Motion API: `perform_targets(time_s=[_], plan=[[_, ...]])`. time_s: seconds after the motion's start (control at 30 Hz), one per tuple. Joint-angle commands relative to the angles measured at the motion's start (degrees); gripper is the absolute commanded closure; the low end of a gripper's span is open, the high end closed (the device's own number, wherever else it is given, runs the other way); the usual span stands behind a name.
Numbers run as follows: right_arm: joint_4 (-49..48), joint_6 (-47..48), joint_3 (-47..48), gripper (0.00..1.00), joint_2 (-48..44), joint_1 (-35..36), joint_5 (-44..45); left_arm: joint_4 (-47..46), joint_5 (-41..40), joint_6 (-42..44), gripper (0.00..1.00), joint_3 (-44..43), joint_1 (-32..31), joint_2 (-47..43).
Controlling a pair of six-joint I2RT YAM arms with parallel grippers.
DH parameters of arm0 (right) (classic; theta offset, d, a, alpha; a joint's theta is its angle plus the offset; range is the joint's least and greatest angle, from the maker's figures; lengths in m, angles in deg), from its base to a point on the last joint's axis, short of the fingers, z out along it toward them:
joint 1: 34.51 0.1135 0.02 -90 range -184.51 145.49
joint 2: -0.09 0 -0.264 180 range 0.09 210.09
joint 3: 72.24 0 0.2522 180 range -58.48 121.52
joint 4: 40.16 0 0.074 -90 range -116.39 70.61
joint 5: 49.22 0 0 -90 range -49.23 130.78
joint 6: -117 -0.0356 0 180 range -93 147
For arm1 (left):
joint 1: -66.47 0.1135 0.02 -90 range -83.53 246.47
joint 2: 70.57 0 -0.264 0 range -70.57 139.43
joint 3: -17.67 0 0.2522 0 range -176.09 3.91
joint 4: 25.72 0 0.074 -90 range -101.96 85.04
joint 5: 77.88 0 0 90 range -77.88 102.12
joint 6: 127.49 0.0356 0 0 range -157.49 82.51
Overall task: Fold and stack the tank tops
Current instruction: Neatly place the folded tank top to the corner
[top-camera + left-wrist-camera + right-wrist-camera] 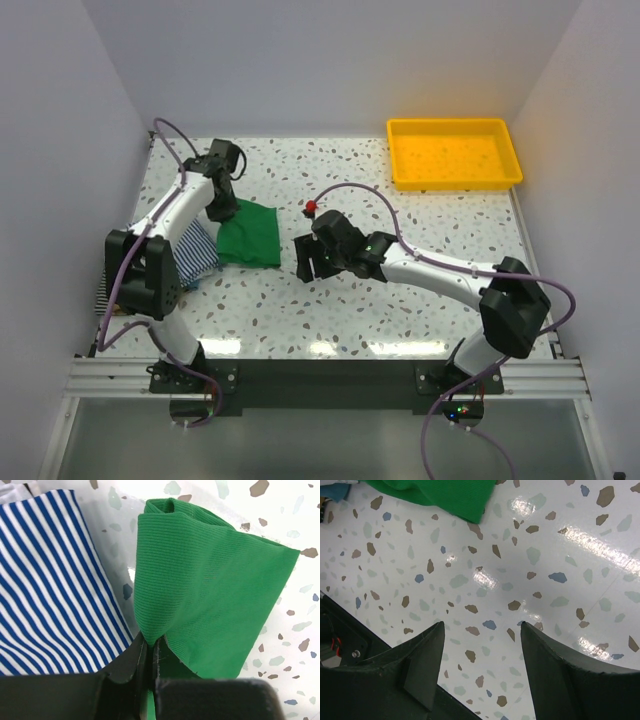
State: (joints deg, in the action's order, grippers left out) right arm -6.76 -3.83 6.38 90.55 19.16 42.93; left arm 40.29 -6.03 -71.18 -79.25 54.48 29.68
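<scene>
I should next carry the green top to the left in the top view with my left gripper and release it on top of the flat blue-white striped top (195,250) (47,590), which lies there.
The green tank top (252,236) lies folded on the table at mid-left. My left gripper (226,203) is shut on its far-left edge; in the left wrist view the green cloth (210,590) is pinched between the closed jaws of this gripper (150,645). A thin blue-white striped top (197,250) lies just left of the green one, also in the left wrist view (45,590). A bold black-white striped top (101,292) peeks out at the table's left edge. My right gripper (309,262) is open and empty over bare table right of the green top (440,495).
A yellow plastic tray (455,152) stands at the back right. White walls enclose the terrazzo table (400,220) on three sides. The right arm stretches across the table's middle.
</scene>
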Motion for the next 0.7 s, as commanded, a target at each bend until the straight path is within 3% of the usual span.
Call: perform_targets(time_s=[0.0, 0.67], plan=[[-2.7, 0.3, 1.1, 0.35, 0.7, 0.0, -1.4, 2.2, -1.0, 1.9, 1.0, -2.5, 1.6, -3.9], [-4.0, 0.2, 0.8, 0.36, 2.6, 0.0, -3.4, 4.5, 1.2, 4.9, 1.0, -3.7, 11.4, -10.4]])
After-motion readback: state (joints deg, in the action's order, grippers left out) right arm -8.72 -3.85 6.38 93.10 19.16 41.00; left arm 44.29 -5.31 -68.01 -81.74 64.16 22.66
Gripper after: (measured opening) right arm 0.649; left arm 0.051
